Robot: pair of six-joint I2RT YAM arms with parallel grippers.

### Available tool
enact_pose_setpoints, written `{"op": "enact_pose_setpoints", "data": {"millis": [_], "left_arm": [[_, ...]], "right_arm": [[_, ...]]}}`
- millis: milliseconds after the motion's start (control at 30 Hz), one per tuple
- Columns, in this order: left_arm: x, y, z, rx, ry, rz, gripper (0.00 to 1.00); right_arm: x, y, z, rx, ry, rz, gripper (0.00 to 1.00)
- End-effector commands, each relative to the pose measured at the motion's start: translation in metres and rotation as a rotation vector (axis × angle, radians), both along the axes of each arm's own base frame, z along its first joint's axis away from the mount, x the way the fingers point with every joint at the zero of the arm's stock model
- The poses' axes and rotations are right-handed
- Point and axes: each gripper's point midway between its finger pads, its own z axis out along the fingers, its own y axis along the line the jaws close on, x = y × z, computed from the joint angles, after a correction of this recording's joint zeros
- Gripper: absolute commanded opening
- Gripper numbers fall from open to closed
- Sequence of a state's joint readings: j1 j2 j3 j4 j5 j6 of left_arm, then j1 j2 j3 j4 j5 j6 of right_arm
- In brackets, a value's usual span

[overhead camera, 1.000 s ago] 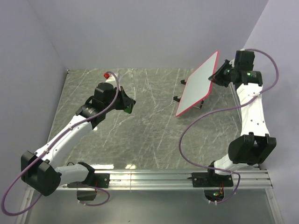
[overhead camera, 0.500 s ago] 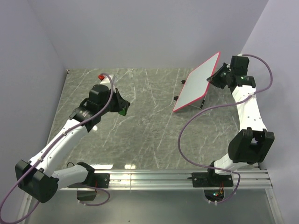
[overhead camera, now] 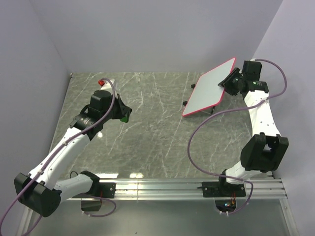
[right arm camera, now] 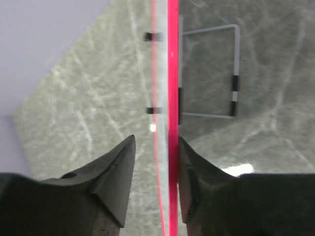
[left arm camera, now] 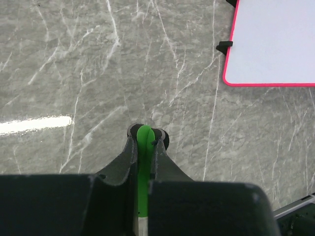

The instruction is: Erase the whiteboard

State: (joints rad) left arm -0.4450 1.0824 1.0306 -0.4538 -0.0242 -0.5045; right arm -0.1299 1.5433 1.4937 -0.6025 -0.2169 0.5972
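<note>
The whiteboard's side looks clean. My left gripper should go down to the bare marble table before I let go of the small green block [left arm camera: 143, 162].
The whiteboard [overhead camera: 209, 88], white with a red-pink rim, sits tilted at the back right of the marble table; its face looks clean. It also shows in the left wrist view [left arm camera: 275, 44]. My right gripper [overhead camera: 227, 81] straddles its upper right edge. In the right wrist view the red rim [right arm camera: 172, 73] runs between the jaws of the gripper [right arm camera: 156, 139], against the right finger, with a gap to the left finger. My left gripper [overhead camera: 125, 115] hovers over the table's left part, shut on a small green block [left arm camera: 143, 162], well away from the board.
A red-capped white piece is part of my left arm's wrist. The board's wire stand [right arm camera: 234, 73] with black feet [overhead camera: 192, 86] shows under it. Purple walls close the back and sides.
The right gripper has lowered the whiteboard from a steep tilt to a flatter one. The left arm with the green block has drawn back to the left.
</note>
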Motion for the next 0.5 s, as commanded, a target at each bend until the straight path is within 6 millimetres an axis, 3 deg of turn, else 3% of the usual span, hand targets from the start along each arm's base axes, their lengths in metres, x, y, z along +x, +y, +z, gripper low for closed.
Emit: {"op": "enact_pose_setpoints", "data": {"millis": [0, 33, 133, 267, 300, 467], "left_arm": [[0.000, 0.007, 0.007, 0.011, -0.033, 0.016, 0.00], [0.001, 0.008, 0.007, 0.012, -0.037, 0.022, 0.00], [0.003, 0.010, 0.008, 0.012, -0.045, 0.030, 0.00], [0.011, 0.012, -0.003, 0.026, -0.024, 0.034, 0.00], [0.014, 0.012, -0.002, 0.028, -0.029, 0.031, 0.00], [0.036, 0.013, -0.011, 0.062, -0.020, 0.042, 0.00]], "right_arm": [[-0.004, -0.005, -0.002, -0.047, 0.020, 0.005, 0.47], [-0.008, -0.007, -0.004, -0.059, 0.034, -0.003, 0.56], [-0.016, -0.013, 0.000, -0.090, 0.035, -0.013, 0.64], [-0.022, -0.024, 0.018, -0.136, 0.001, -0.048, 0.75], [-0.024, -0.026, 0.031, -0.144, -0.025, -0.058, 0.81], [-0.036, -0.031, 0.068, -0.181, -0.092, -0.089, 0.85]]}}
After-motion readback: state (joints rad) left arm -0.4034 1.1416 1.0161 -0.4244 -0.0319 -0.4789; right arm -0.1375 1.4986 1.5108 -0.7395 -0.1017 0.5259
